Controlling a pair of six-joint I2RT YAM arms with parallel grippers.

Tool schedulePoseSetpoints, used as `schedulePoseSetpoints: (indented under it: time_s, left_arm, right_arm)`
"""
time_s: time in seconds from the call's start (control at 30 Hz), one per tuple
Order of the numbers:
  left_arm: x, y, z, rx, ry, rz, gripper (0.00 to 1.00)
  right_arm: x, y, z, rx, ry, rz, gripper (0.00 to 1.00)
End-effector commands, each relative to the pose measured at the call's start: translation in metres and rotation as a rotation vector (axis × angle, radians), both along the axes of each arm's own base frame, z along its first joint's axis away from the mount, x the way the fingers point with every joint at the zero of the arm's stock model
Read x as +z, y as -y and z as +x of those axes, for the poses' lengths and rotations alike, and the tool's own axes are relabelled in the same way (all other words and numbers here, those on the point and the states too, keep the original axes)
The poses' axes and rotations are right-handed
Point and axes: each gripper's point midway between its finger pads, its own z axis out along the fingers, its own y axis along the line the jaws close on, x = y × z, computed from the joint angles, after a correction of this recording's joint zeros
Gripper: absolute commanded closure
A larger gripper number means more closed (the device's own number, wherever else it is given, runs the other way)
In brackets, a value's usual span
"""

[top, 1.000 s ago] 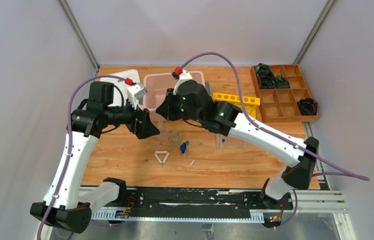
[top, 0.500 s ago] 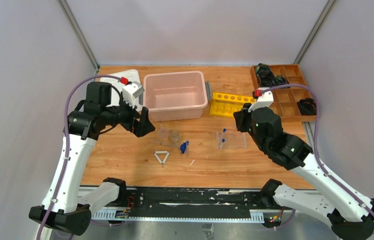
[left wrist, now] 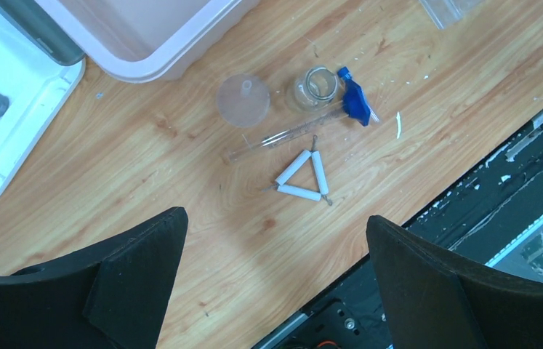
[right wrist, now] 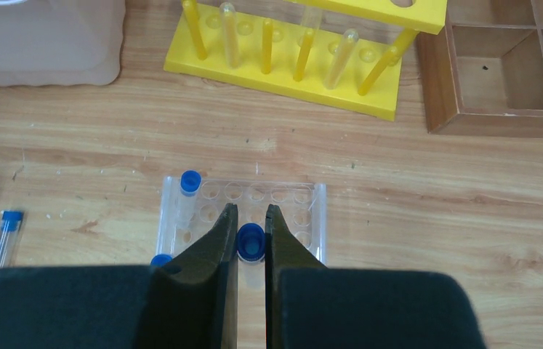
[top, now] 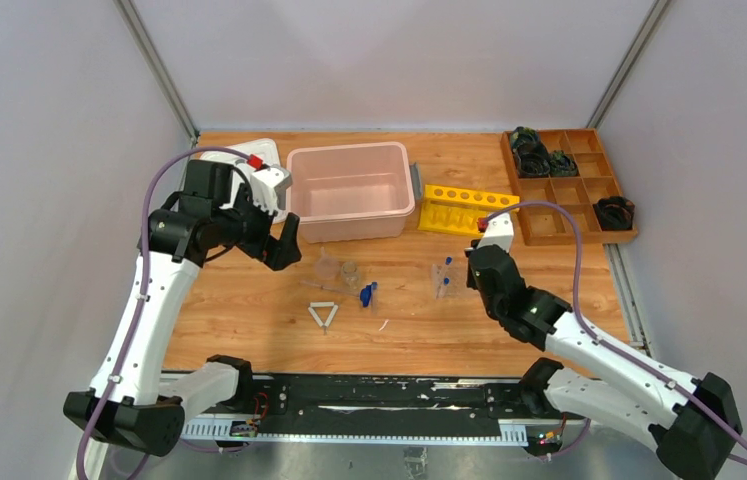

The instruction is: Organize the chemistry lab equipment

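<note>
I should move my right gripper outward and down until the upright tube goes into one of the open holes in the tray's far row, and then let go. Those holes are below it and outward.
My right gripper (right wrist: 251,211) is shut on a clear tube with a blue cap (right wrist: 251,241), held upright over the clear plastic tube tray (right wrist: 304,211). Two more capped tubes (right wrist: 190,182) stand at the tray's left side. My left gripper (left wrist: 275,218) is wide open and holds nothing, hovering above the white triangle frame (left wrist: 302,177). Beyond the frame lie a thin rod (left wrist: 286,134), a clear funnel-like glass (left wrist: 243,100), a small glass beaker (left wrist: 312,87) and a blue piece (left wrist: 355,102). In the top view these lie mid-table (top: 349,272).
A pink bin (top: 349,150) stands at the back centre, a white lid (top: 234,160) to its left. A yellow test-tube rack (top: 469,205) and a wooden compartment box (top: 569,185) stand at the back right. One loose capped tube (right wrist: 8,233) lies left of the tray.
The right arm swung from over the pink bin to the right and down onto the tube tray. The left gripper opened fully and drew back slightly to the left.
</note>
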Motion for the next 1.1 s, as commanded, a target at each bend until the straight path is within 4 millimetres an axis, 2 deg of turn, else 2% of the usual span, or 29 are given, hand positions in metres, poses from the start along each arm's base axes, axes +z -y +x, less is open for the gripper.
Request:
schedulePoseSetpoints:
  time_s: [0.0, 0.33, 0.47, 1.07]
  left_arm:
    - [0.011, -0.003, 0.001, 0.003, 0.045, 0.015, 0.00]
    - [0.006, -0.004, -0.006, 0.010, 0.035, 0.010, 0.00]
    - [0.010, -0.003, -0.008, 0.008, 0.042, -0.001, 0.00]
    - [0.021, 0.001, -0.007, 0.008, 0.054, -0.031, 0.00]
  right_arm:
    - [0.011, 0.001, 0.024, -0.070, 0.128, 0.075, 1.00]
    - [-0.020, 0.001, 0.046, -0.113, 0.118, 0.052, 1.00]
    - [-0.029, 0.004, 0.052, -0.134, 0.107, 0.042, 1.00]
    - [-0.059, 0.005, 0.052, -0.149, 0.056, 0.037, 1.00]
